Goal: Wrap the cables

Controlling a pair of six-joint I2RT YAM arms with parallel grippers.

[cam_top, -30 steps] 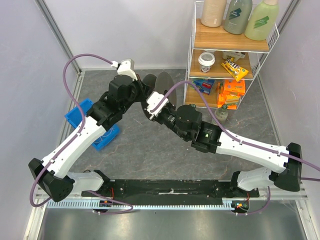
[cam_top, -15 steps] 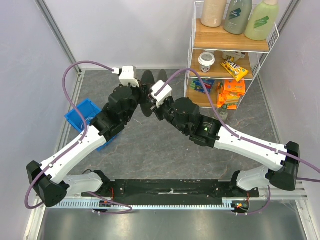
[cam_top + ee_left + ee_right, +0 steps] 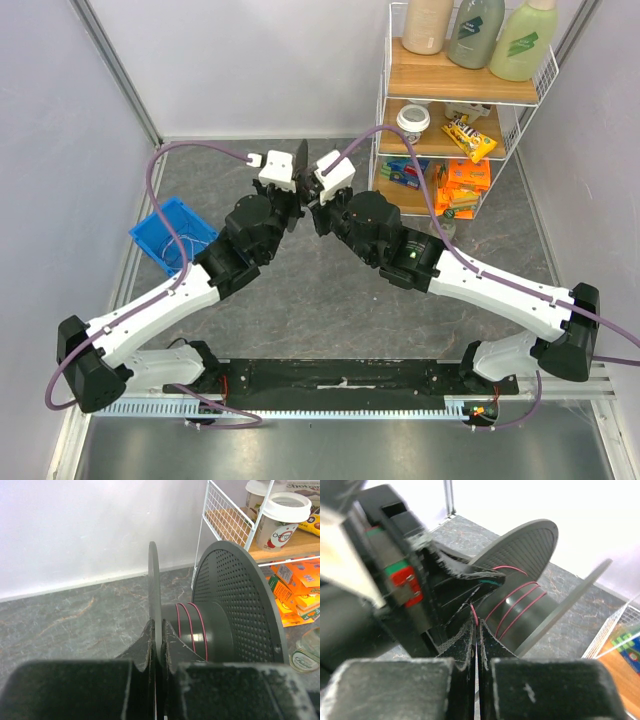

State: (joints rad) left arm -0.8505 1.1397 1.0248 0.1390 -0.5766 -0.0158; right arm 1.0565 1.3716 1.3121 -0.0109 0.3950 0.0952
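I need to move my left gripper down and back next, turning the spool flat onto the bare tabletop [image 3: 304, 248] beside the blue bin to release it, as it's edge-on in midair.
A dark grey perforated spool [image 3: 235, 600] is held in the air, seen edge-on from above as a thin disc [image 3: 300, 165]. My left gripper [image 3: 158, 626] is shut on the rim of the spool's thin flange [image 3: 153, 580]. Three turns of thin pink cable [image 3: 191, 627] lie round the hub. My right gripper [image 3: 477, 624] is shut on the cable [image 3: 474, 614] just beside the hub, where the wound turns [image 3: 517, 605] show. From above, the left gripper [image 3: 291, 196] and the right gripper [image 3: 316, 202] meet at the spool. The loose remainder of the cable is hidden.
A blue bin [image 3: 172, 232] sits at the left of the table. A white wire shelf rack [image 3: 384, 120] stands at the back right with bottles, a paper cup [image 3: 412, 122] and snack packs. A small jar [image 3: 443, 226] stands by its foot.
The right wrist moved toward the table's back middle. The spool turned from face-on to edge-on in the top view. The right gripper turned a little beside the spool with the cable in it.
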